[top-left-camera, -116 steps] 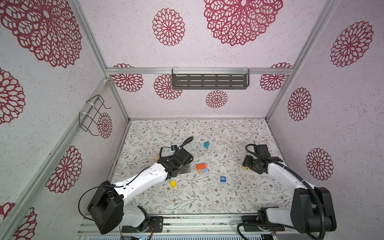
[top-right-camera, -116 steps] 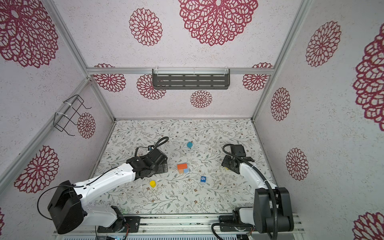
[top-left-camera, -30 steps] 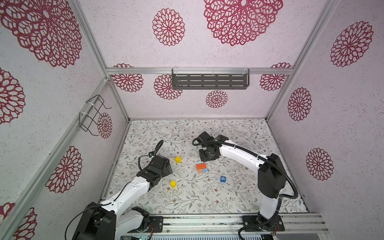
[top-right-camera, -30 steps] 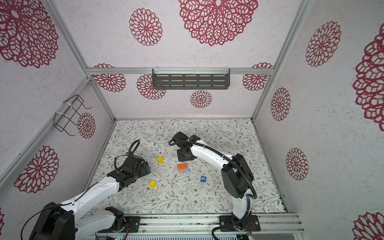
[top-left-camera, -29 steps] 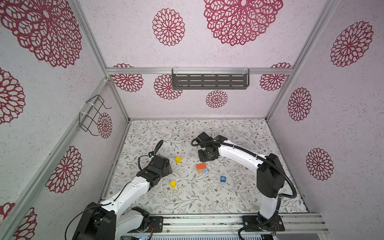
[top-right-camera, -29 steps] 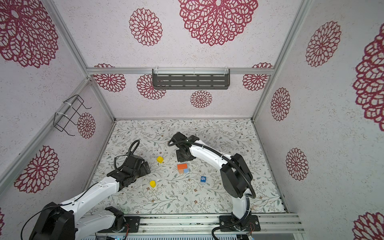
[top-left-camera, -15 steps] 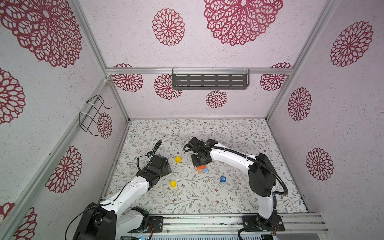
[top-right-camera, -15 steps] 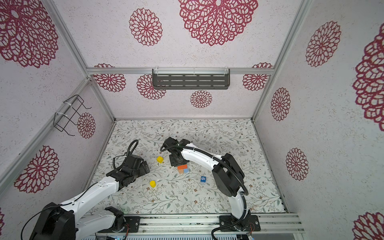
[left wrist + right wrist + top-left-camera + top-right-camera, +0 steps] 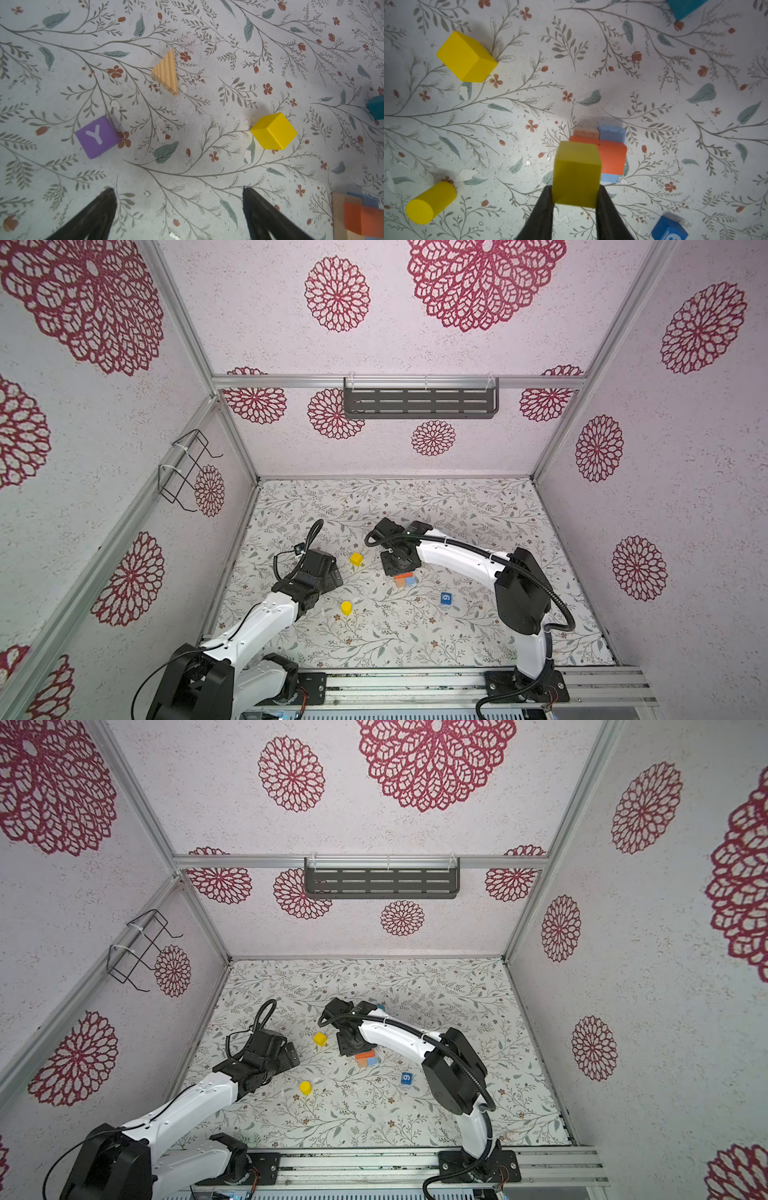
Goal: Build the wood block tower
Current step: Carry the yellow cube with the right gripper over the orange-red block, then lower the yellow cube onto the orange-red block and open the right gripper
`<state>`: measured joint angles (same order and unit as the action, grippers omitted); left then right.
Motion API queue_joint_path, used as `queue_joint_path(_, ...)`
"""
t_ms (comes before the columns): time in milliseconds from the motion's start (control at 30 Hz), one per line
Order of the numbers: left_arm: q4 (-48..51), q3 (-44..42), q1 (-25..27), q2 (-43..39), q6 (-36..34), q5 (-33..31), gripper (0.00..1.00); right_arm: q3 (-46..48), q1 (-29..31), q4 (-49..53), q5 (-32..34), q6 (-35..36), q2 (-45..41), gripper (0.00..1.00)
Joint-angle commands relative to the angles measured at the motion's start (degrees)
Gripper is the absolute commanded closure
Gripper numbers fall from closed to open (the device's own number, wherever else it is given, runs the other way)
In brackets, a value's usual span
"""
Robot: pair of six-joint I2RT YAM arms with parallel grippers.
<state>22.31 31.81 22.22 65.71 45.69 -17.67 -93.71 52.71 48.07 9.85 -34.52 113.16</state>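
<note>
Next, my right gripper lowers to the flat top of the orange brick's end above the tan block (image 9: 580, 139) and releases the yellow block (image 9: 576, 172). That brick's end lies just below.
My right gripper (image 9: 575, 195) is shut on a yellow block (image 9: 576, 172) and hangs just above the tower base, partly covering it. That base is an orange brick (image 9: 612, 155) lying across a light blue block (image 9: 611, 134) and a tan block (image 9: 586, 133). In both top views the right gripper (image 9: 399, 564) (image 9: 353, 1044) sits over the stack (image 9: 405, 580) (image 9: 366, 1058) mid-table. My left gripper (image 9: 177, 192) (image 9: 332, 572) is open and holds nothing, left of the stack (image 9: 361, 218). A yellow cube (image 9: 355, 559) (image 9: 273, 131) (image 9: 467, 57) stands between the two grippers.
Loose on the floral mat: a yellow cylinder (image 9: 345, 607) (image 9: 430, 202), a blue numbered cube (image 9: 445, 598) (image 9: 669, 229), a teal block (image 9: 376, 107) (image 9: 685, 7), a purple Y cube (image 9: 97, 137) and a tan wooden triangle (image 9: 166, 72). Enclosure walls ring the table.
The right gripper has carried the yellow block leftward, from the right of the stack to just over it. The left arm has moved left and come down a little.
</note>
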Motion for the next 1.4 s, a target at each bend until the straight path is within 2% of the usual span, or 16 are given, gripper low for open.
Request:
queue_joint_path(0,0.23,-0.35,-0.52,0.56,0.90,0.05,0.03,0.15,0.03,1.76,1.93,-1.50,0.83,0.77)
queue_joint_path(1000,0.11,-0.44,-0.76,0.59,0.81,0.47,0.03,2.00,0.11,0.00,0.88,-4.01,0.15,0.76)
queue_joint_path(1167,0.04,-0.52,-0.77,0.39,0.75,0.73,0.03,2.56,0.07,-0.26,0.78,-4.01,0.13,0.57)
queue_joint_path(1367,-0.59,-0.79,-0.78,-0.21,-0.26,1.58,0.03,3.20,0.11,-0.36,1.34,-3.81,-0.91,0.43)
